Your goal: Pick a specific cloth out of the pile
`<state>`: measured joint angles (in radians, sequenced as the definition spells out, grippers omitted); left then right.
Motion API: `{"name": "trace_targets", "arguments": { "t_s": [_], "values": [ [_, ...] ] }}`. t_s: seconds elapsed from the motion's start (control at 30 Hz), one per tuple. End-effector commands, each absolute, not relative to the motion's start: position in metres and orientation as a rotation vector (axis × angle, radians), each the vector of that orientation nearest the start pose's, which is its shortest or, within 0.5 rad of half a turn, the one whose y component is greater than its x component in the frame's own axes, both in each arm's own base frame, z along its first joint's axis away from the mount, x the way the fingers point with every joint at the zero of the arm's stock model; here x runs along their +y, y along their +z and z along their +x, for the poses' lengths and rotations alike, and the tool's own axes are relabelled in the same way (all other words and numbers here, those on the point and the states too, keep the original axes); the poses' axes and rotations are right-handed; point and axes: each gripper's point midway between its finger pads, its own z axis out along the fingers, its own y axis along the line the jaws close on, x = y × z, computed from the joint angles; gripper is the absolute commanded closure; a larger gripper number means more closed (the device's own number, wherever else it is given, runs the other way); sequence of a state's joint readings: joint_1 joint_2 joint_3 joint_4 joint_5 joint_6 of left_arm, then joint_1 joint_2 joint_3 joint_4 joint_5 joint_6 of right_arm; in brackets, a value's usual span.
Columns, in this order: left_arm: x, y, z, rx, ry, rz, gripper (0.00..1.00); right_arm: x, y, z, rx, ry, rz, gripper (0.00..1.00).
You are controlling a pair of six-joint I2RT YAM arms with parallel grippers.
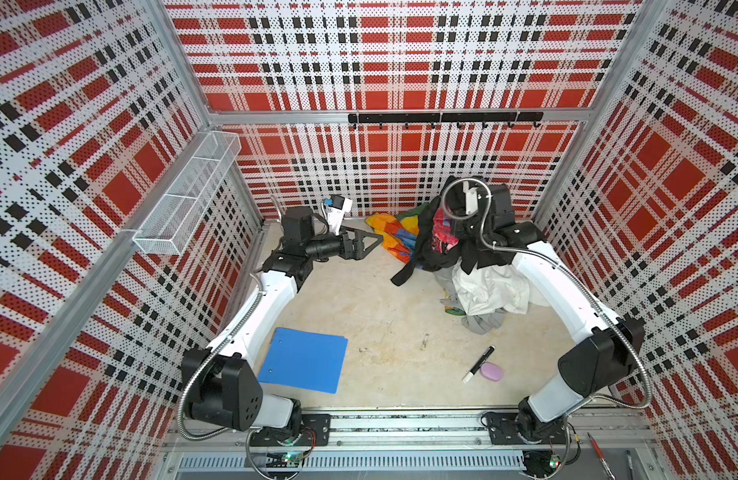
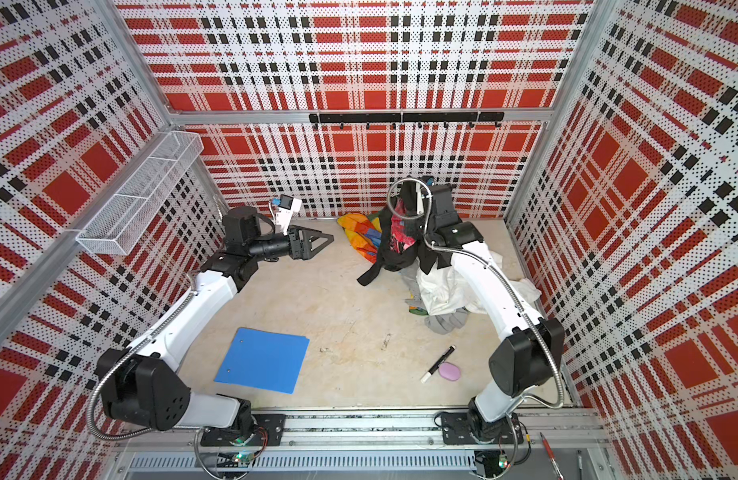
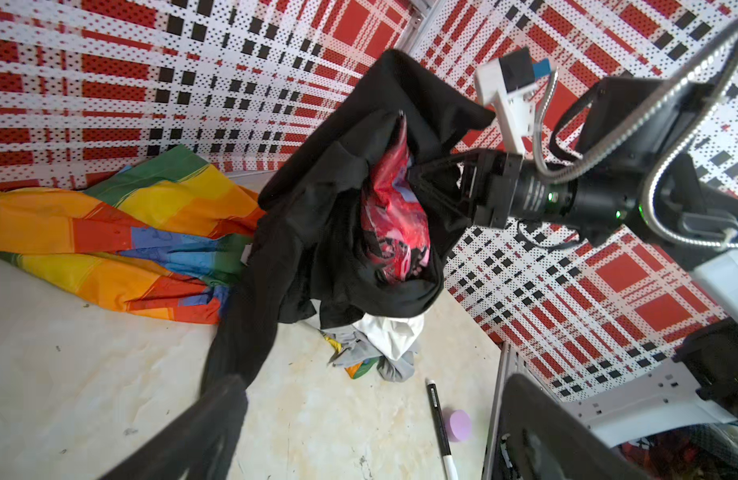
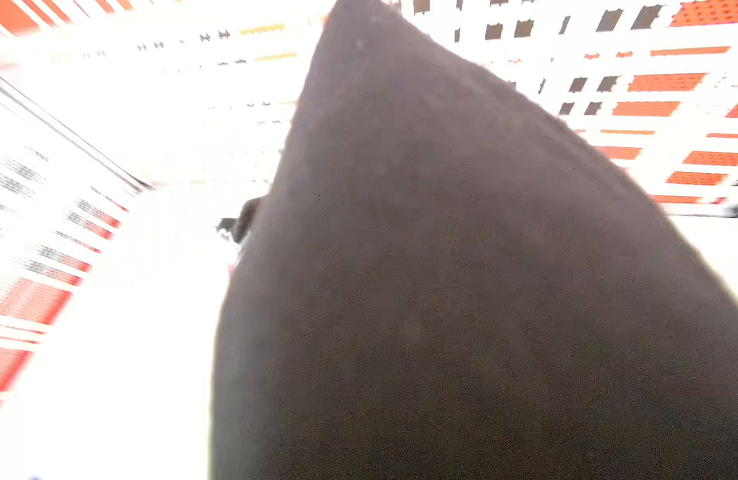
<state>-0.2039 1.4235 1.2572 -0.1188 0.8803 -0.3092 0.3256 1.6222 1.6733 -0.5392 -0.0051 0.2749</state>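
The black garment in my right gripper will next go down and to the right, partly over the white cloth (image 1: pixel 494 291), and be released.
The pile lies at the back right of the floor. The grey cloth (image 1: pixel 483 325) (image 2: pixel 447 323) (image 3: pixel 394 368) sits at the bottom of the pile, mostly under a white cloth (image 1: pixel 494 291) (image 2: pixel 442 293) (image 3: pixel 394 334). My right gripper (image 3: pixel 415 172) is raised above the pile and shut on the black garment (image 1: pixel 435 253) (image 2: pixel 400 255) (image 3: pixel 317 249), at its red-printed part. The garment hangs down onto the pile and fills the right wrist view (image 4: pixel 442 291). My left gripper (image 1: pixel 370 241) (image 2: pixel 320 241) (image 3: pixel 371 436) is open and empty, left of the pile.
A rainbow patchwork cloth (image 1: pixel 394 235) (image 3: pixel 109 237) is spread at the back, between my left gripper and the pile. A blue folder (image 1: pixel 302 359), a black marker (image 1: pixel 479 363) and a purple oval (image 1: pixel 492 371) lie near the front. A wire basket (image 1: pixel 188 195) hangs on the left wall.
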Motion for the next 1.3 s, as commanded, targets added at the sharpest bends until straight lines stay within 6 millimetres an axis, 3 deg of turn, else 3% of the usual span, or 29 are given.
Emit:
{"name": "trace_targets", "arguments": {
  "t_s": [0.0,0.07,0.13,0.27,0.33,0.43,0.5,0.57,0.63,0.7,0.77,0.83,0.9,1.03,1.17,1.27],
  "values": [
    [-0.213,0.349,0.369,1.785,-1.157,0.57,0.01,0.154,0.411,0.466,1.85,0.651,-0.033,1.0],
    [-0.214,0.349,0.368,1.786,-1.158,0.571,0.01,0.134,0.406,0.468,1.834,0.679,0.015,1.0],
    [-0.215,0.348,0.368,1.788,-1.161,0.572,0.01,0.109,0.384,0.47,1.857,0.657,0.093,1.0],
    [-0.216,0.349,0.367,1.788,-1.164,0.574,0.01,0.048,0.314,0.468,1.946,0.581,0.341,1.0],
    [-0.216,0.348,0.367,1.788,-1.166,0.575,0.01,0.026,0.279,0.462,1.985,0.558,0.436,1.0],
    [-0.218,0.348,0.367,1.789,-1.169,0.579,0.01,0.012,0.224,0.452,2.086,0.475,0.503,0.99],
    [-0.219,0.347,0.367,1.791,-1.168,0.581,0.01,0.012,0.189,0.446,2.165,0.453,0.515,0.91],
    [-0.219,0.346,0.367,1.795,-1.164,0.579,0.01,0.007,0.17,0.44,2.215,0.4,0.53,0.82],
    [-0.218,0.344,0.369,1.801,-1.159,0.575,0.01,-0.006,0.172,0.432,2.207,0.25,0.555,0.71],
    [-0.218,0.342,0.37,1.807,-1.154,0.572,0.01,-0.016,0.196,0.419,2.135,-0.024,0.53,0.52],
    [-0.218,0.342,0.37,1.807,-1.152,0.572,0.01,-0.01,0.217,0.413,2.092,-0.095,0.475,0.3],
    [-0.219,0.341,0.371,1.81,-1.159,0.57,0.01,-0.001,0.23,0.409,2.083,-0.11,0.435,0.18],
    [-0.229,0.34,0.365,1.812,-1.184,0.596,0.01,0.006,0.242,0.4,2.059,-0.188,0.408,0.13],
    [-0.229,0.341,0.365,1.811,-1.175,0.597,0.01,0.037,0.267,0.379,1.963,-0.225,0.309,0.04],
    [-0.229,0.34,0.365,1.814,-1.172,0.594,0.01,0.067,0.268,0.367,1.983,-0.157,0.224,0.0],
    [-0.229,0.341,0.365,1.811,-1.173,0.594,0.01,0.077,0.257,0.366,2.041,-0.115,0.191,0.0]
  ]
}}
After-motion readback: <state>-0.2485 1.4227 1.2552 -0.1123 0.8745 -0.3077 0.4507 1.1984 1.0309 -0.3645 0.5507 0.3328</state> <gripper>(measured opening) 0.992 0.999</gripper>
